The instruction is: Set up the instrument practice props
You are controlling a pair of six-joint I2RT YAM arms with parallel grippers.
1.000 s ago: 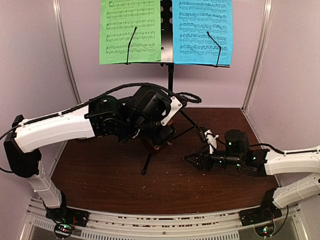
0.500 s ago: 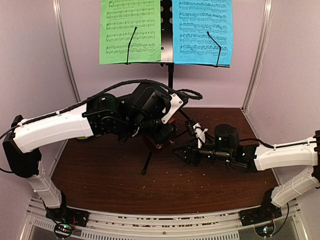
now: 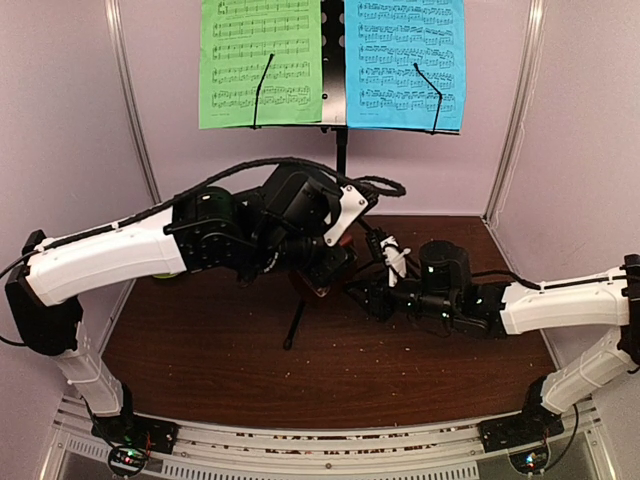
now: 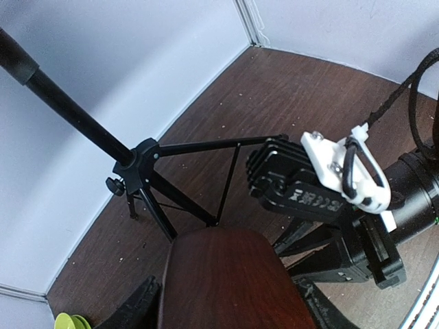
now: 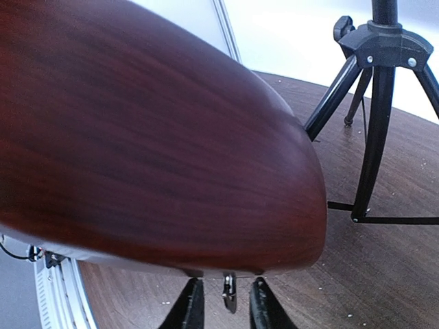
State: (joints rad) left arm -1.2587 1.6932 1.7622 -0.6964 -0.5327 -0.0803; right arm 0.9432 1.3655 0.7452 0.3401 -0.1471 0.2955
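Observation:
The metronome (image 3: 316,287) will go on the bare tabletop before the tripod, so I will move my left gripper back and down to release it there. That spot is clear of the tripod's legs.
The black music stand (image 3: 340,150) stands at the back, its desk holding a green sheet (image 3: 260,60) and a blue sheet (image 3: 405,60). Below it, my left gripper (image 3: 320,272) is shut on the reddish-brown metronome (image 3: 316,287). In the left wrist view the metronome (image 4: 226,274) fills the space between the left gripper (image 4: 223,305) fingers. My right gripper (image 3: 362,296) is at the metronome's right side. Seen from the right wrist, the right gripper (image 5: 228,305) is open, its fingers (image 5: 192,308) flanking a small metal key (image 5: 229,291) under the metronome (image 5: 151,137), with gaps on both sides.
The stand's tripod legs (image 4: 158,205) spread over the brown table (image 3: 220,350) just behind the metronome, also close to the right gripper (image 5: 374,137). A lime-green bowl (image 4: 68,321) lies at the table's left edge. Pale walls enclose the back and sides.
My right arm has reached left to the metronome, and its jaws have narrowed around the metal key. The left arm has barely moved and keeps its hold.

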